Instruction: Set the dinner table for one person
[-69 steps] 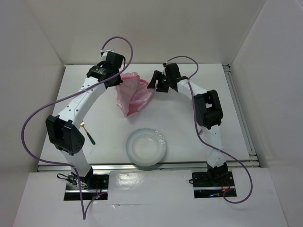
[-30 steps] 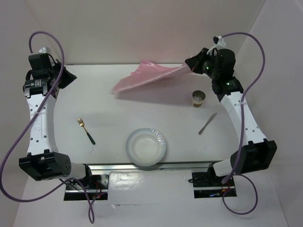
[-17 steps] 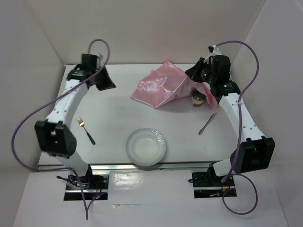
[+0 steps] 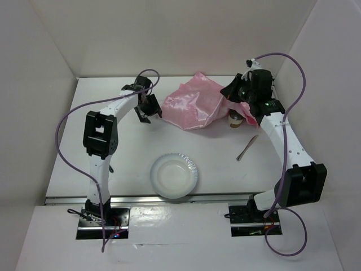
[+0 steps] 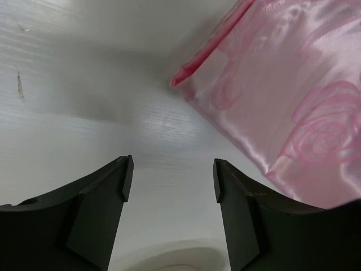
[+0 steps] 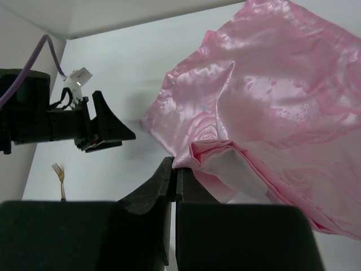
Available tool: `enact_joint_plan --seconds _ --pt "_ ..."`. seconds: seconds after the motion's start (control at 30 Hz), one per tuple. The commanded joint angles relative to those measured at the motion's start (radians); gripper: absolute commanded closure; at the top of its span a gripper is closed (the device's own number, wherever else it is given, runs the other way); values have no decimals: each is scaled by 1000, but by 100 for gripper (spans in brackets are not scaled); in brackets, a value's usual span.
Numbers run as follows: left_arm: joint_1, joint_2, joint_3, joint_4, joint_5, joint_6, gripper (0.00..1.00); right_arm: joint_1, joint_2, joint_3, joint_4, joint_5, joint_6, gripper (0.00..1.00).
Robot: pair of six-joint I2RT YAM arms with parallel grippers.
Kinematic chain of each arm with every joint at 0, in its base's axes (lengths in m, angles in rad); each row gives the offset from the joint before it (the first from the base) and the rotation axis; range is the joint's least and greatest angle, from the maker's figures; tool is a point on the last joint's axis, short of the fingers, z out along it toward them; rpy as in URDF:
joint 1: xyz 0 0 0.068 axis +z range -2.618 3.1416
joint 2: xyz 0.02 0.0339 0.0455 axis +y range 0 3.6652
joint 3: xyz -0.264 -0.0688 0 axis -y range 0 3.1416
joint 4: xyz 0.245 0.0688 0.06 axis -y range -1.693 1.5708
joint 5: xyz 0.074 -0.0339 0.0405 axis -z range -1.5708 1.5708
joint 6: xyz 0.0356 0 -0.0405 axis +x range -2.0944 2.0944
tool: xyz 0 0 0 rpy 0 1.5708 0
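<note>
The mat's pointed corner lies just beyond my left gripper's fingers. My left gripper needs to lower and move toward the mat to get that corner between them.
The shiny pink cloth mat (image 4: 194,107) lies rumpled at the back of the white dinner table (image 4: 197,144), its right side lifted. My right gripper (image 4: 234,90) is shut on a folded corner of the mat (image 6: 271,101); in the right wrist view the jaws (image 6: 176,169) pinch that pink edge. My left gripper (image 4: 148,110) hovers just left of the mat's left edge, open, with only bare table between its fingers (image 5: 172,178). The mat's edge (image 5: 293,113) lies to the right of those fingers, not touching them.
A white bowl-like plate (image 4: 174,176) sits near the front middle. A small cup (image 4: 236,119) stands under the mat's right side, with a knife (image 4: 247,148) in front of it. A gold fork (image 6: 58,174) lies at the left, mostly behind my left arm in the top view.
My left arm has swung in from the far left to the mat's left edge and its jaws have opened. The right gripper has lifted the mat, still holding its corner.
</note>
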Motion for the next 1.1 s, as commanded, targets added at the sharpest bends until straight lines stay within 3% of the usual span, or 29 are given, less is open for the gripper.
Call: enact_joint_plan --seconds 0.0,0.37,0.6,0.63,0.77,0.8,0.93,1.07 --pt "-4 60 55 5 -23 -70 24 -6 -32 -1 20 -12 -8 100" --pt "-4 231 220 -15 -23 -97 25 -6 -32 -12 20 -31 -8 100" --pt "-4 276 242 10 18 -107 37 -6 -32 -30 20 -31 -8 100" --pt "-4 276 232 23 29 -107 41 -6 -32 -30 20 -31 -8 100" --pt "-4 276 258 33 41 -107 81 -6 -32 -30 11 -40 -8 100" --pt "-4 276 258 33 59 -107 97 -6 -32 -30 11 -40 -8 100" --pt "-4 216 244 111 139 -107 100 -15 -21 -30 11 -29 -18 100" --pt "10 114 291 54 58 -68 100 -47 -1 29 -2 -29 -28 100"
